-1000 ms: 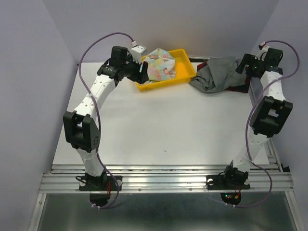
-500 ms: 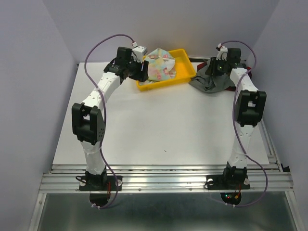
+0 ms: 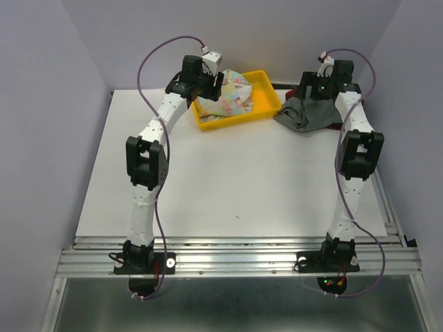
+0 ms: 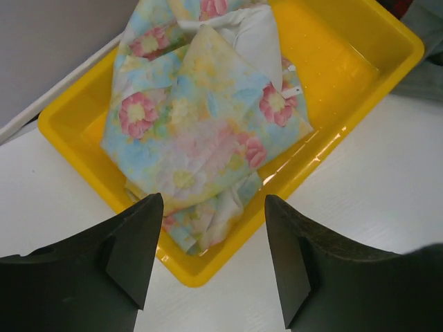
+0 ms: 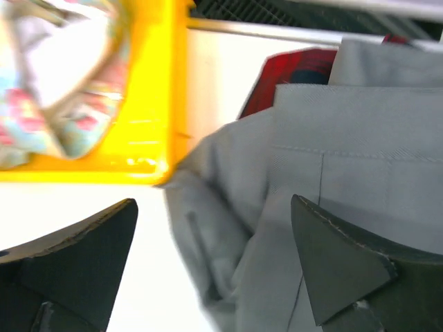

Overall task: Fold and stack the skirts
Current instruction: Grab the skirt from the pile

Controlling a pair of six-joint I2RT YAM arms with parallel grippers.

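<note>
The cloth has pink flowers, and my left gripper should go down next onto the cloth between them.
The pastel floral skirt lies crumpled in the yellow tray. My left gripper hovers open over the tray's left end, with nothing between its fingers. The grey skirt is heaped on the table to the right of the tray. The red-and-black plaid skirt peeks out from under it. My right gripper hangs open just above the grey skirt's left part, holding nothing.
The yellow tray's right corner sits close to the grey heap. Both are at the table's back edge, against the rear wall. White tabletop stretches forward to the metal rails by the arm bases.
My left gripper has shifted slightly toward the back, still over the tray's left end. My right arm has swung left from the far right edge to above the grey skirt.
</note>
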